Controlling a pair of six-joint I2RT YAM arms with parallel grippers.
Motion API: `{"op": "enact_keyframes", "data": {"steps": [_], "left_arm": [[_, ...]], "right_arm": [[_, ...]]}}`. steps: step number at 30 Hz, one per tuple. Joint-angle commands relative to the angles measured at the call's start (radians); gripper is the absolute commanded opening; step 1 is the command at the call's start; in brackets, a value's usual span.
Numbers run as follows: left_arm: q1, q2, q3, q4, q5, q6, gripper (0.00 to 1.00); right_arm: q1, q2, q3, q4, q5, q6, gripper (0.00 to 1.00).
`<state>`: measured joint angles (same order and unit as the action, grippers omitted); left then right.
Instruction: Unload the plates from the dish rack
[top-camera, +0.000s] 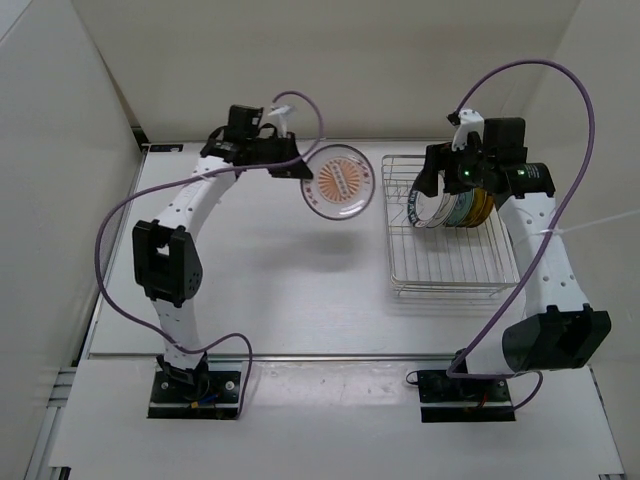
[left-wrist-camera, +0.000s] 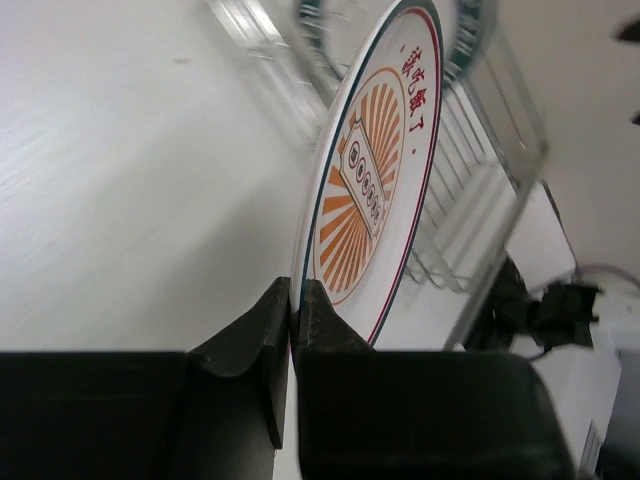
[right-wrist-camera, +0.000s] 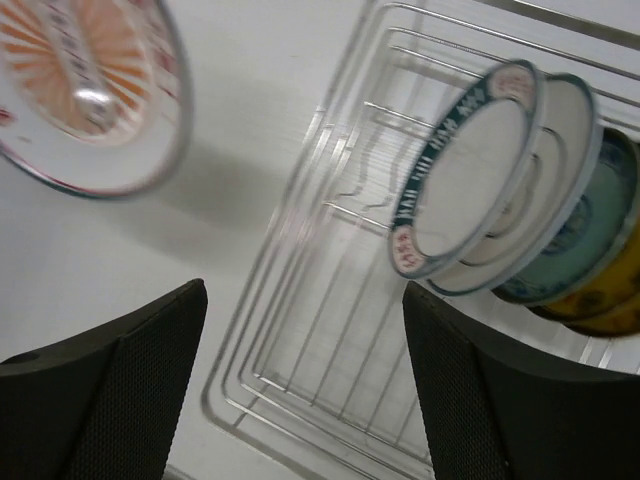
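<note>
My left gripper lowers the orange-sunburst plate (top-camera: 340, 182) onto the open tabletop beside the dish rack next and releases the plate's rim, since that empty spot is below it.
My left gripper (top-camera: 297, 168) is shut on the rim of the orange-sunburst plate (top-camera: 340, 182) and holds it above the table, left of the dish rack (top-camera: 400, 272). In the left wrist view the plate (left-wrist-camera: 375, 170) stands edge-on between my fingers (left-wrist-camera: 297, 318). My right gripper (top-camera: 425, 183) is open and empty above the rack's left end. The right wrist view shows the rack (right-wrist-camera: 330, 330) with the dark-blue-rimmed plate (right-wrist-camera: 460, 175), the white plate with grey motif (right-wrist-camera: 545, 190), the teal plate (right-wrist-camera: 590, 235) and the gold plate (right-wrist-camera: 615, 295) standing upright in a row.
White walls enclose the table on the left, back and right. The rack's near half (top-camera: 445, 262) holds no plates. A table seam runs along the front (top-camera: 330, 355).
</note>
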<state>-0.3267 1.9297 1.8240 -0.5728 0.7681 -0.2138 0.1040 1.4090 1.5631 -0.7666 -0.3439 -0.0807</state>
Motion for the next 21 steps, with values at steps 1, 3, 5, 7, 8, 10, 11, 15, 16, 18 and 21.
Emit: {"op": "enact_keyframes", "data": {"steps": [1,3,5,7,8,10,11,15,16,18,21], "left_arm": [[0.109,-0.01,-0.002,0.067,-0.029,-0.102,0.11],[0.136,0.049,0.007,0.067,-0.012,-0.111,0.11],[0.166,0.141,0.023,0.077,0.036,-0.139,0.11],[0.189,0.231,0.044,0.09,0.095,-0.173,0.11],[0.189,0.256,0.044,0.111,0.109,-0.185,0.11],[0.199,0.32,0.069,0.12,0.145,-0.217,0.11],[0.209,0.339,0.08,0.134,0.155,-0.217,0.11],[0.209,0.403,0.122,0.134,0.164,-0.239,0.11],[0.209,0.417,0.123,0.134,0.165,-0.239,0.11],[0.209,0.417,0.123,0.134,0.165,-0.249,0.11],[0.209,0.427,0.087,0.134,0.142,-0.249,0.11]], "right_arm": [[-0.013,-0.028,-0.034,0.085,0.186,0.042,0.82],[-0.013,-0.028,-0.034,0.085,0.254,0.042,0.82],[-0.013,-0.028,-0.043,0.085,0.295,0.033,0.81],[-0.013,-0.028,-0.043,0.076,0.337,0.021,0.81],[-0.013,-0.038,-0.043,0.076,0.347,0.003,0.81],[-0.013,-0.038,-0.043,0.067,0.374,-0.008,0.81],[-0.013,-0.048,-0.054,0.067,0.39,-0.008,0.81],[-0.013,-0.068,-0.064,0.067,0.399,-0.021,0.81],[-0.013,-0.068,-0.064,0.067,0.399,-0.03,0.81],[-0.013,-0.068,-0.064,0.067,0.399,-0.03,0.81],[-0.013,-0.068,-0.064,0.067,0.39,-0.039,0.81]]}}
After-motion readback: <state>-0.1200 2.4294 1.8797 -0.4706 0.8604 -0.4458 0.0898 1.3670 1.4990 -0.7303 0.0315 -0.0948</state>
